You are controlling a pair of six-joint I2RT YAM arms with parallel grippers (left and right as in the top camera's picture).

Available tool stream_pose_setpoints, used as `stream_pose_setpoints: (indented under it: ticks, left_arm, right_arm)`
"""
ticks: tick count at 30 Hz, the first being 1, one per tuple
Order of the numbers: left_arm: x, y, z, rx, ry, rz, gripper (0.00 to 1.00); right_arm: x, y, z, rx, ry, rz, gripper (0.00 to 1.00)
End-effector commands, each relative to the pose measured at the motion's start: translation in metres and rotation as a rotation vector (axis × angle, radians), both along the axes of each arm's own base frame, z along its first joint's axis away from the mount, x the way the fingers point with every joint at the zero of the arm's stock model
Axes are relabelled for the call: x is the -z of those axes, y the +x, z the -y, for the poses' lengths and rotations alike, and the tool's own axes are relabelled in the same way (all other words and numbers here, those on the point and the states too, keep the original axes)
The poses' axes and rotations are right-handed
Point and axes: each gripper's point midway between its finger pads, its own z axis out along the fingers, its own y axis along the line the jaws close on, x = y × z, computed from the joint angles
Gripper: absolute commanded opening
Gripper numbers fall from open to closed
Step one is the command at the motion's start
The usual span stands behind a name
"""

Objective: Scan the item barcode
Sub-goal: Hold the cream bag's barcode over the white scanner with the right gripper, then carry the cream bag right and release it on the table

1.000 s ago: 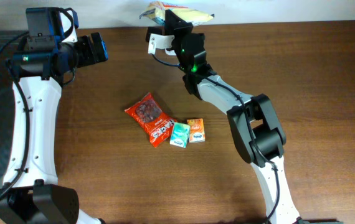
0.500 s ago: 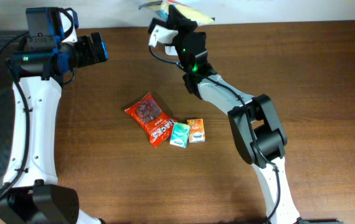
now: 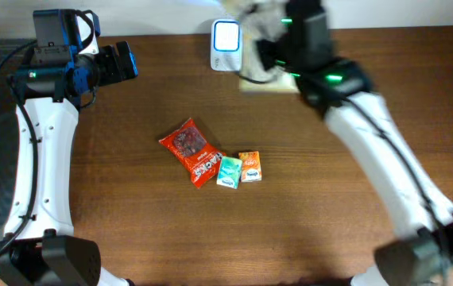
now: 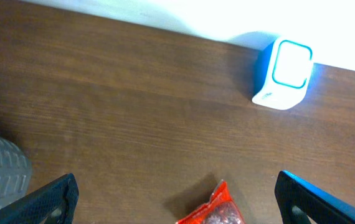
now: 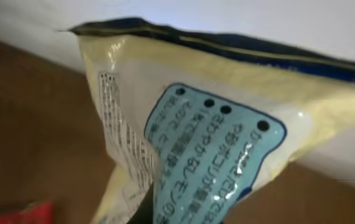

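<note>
Next I will swing my right gripper down and right in the overhead view to the bare tabletop and release the bag clear of the packets.
The item is a pale yellow snack bag with a light blue label and a barcode on its side. My right gripper is shut on its lower part. In the overhead view that gripper is motion-blurred, with the bag just right of the white scanner, whose window glows. My left gripper hangs open at the far left. Its wrist view shows the scanner ahead and nothing held in the open gripper.
A red snack packet, a teal packet and an orange packet lie together mid-table. The red packet's tip shows in the left wrist view. The table's back edge meets a white wall behind the scanner.
My right arm has swung right and up with the bag, uncovering the scanner that it hid before. The left arm and the three packets have not moved.
</note>
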Motion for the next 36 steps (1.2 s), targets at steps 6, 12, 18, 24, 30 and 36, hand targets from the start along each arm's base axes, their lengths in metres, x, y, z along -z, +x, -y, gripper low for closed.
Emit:
stream_pose_setpoints:
  ticks: [6, 12, 18, 24, 30, 36]
  left_arm:
    - [0.001, 0.001, 0.0, 0.011, 0.014, -0.001, 0.99]
    - [0.001, 0.001, 0.0, 0.011, 0.014, -0.001, 0.99]
    - [0.001, 0.001, 0.0, 0.011, 0.014, -0.001, 0.99]
    - [0.001, 0.001, 0.0, 0.011, 0.014, -0.001, 0.99]
    - [0.001, 0.001, 0.0, 0.011, 0.014, 0.0, 0.99]
    - [0.001, 0.001, 0.0, 0.011, 0.014, -0.001, 0.99]
  right_arm:
    - [0.07, -0.094, 0.18, 0.632, 0.252, -0.538, 0.04]
    - [0.19, -0.118, 0.266, 0.843, 0.325, -0.758, 0.04]
    - [0.278, -0.132, 0.298, 0.862, 0.516, -0.891, 0.04]
    - [0.298, -0.141, 0.314, 0.908, 0.554, -0.933, 0.35]
    - [0.264, -0.141, 0.312, 0.901, 0.562, -0.945, 0.71]
    - [0.194, -0.125, 0.282, 0.692, 0.488, -0.91, 0.72]
